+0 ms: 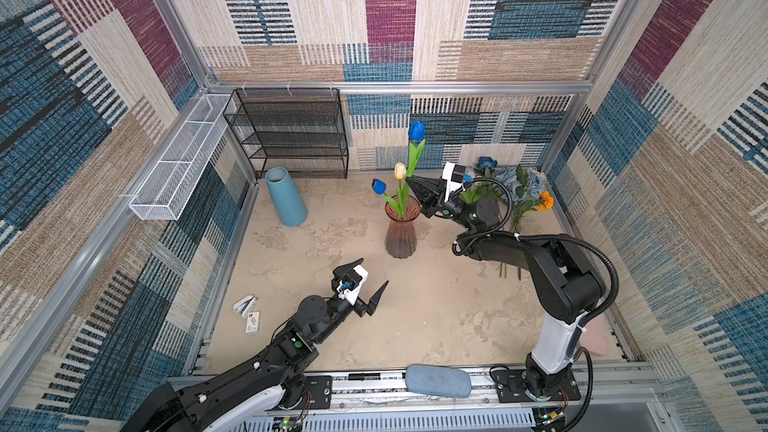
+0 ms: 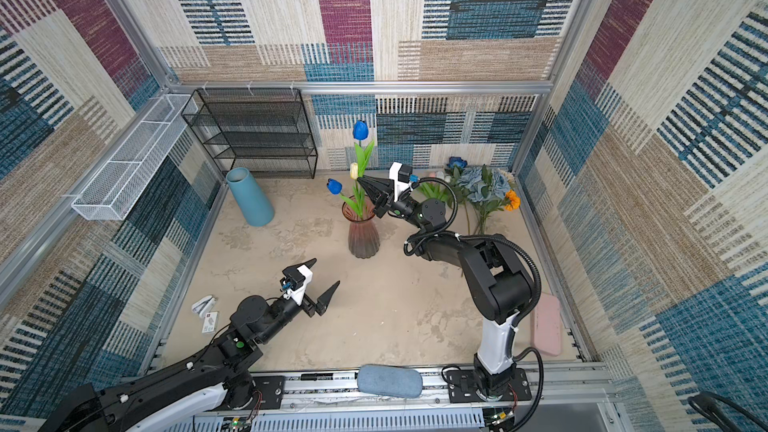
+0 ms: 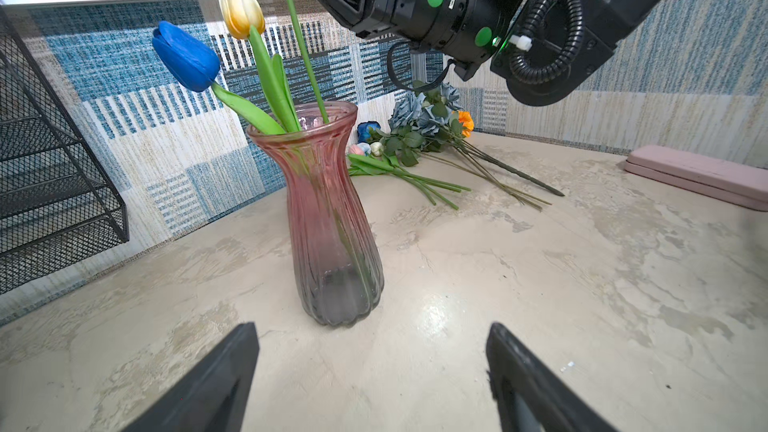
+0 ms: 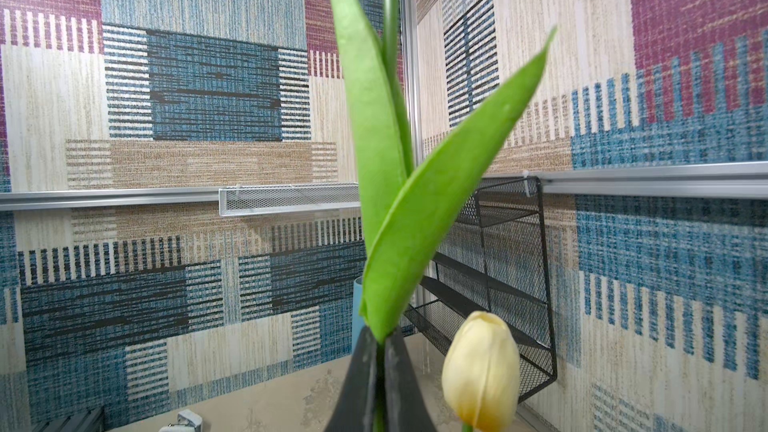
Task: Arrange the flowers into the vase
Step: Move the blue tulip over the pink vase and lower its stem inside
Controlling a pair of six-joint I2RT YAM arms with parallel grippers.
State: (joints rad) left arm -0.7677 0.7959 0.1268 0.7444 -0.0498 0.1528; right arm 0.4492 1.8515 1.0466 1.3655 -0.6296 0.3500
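My right gripper moves down toward the vase's opening (image 1: 402,207) next and releases the stem there. The lower end of the taller tulip's green stem already stands inside the vase's rim.
A ribbed pink glass vase (image 1: 401,234) (image 2: 363,234) (image 3: 328,222) stands mid-table, holding a blue tulip (image 1: 379,187) (image 3: 187,56) and a cream tulip (image 1: 400,171) (image 4: 480,371). My right gripper (image 1: 409,178) (image 2: 360,179) (image 4: 379,342) is above the vase's rim, shut on the green stem of a taller blue tulip (image 1: 416,130) (image 2: 360,130). In the left wrist view that stem's lower end is inside the vase's mouth. My left gripper (image 1: 374,272) (image 2: 326,272) (image 3: 372,328) is open and empty, in front of the vase. More flowers (image 1: 519,189) (image 2: 486,189) (image 3: 424,126) lie at the back right.
A light-blue tapered vase (image 1: 286,197) stands at the back left beside a black mesh shelf (image 1: 291,130). A white wire basket (image 1: 178,164) hangs on the left wall. A stapler (image 1: 244,305) and a card (image 1: 252,322) lie front left. A pink case (image 2: 547,324) lies right, a grey-blue case (image 1: 438,380) on the front rail.
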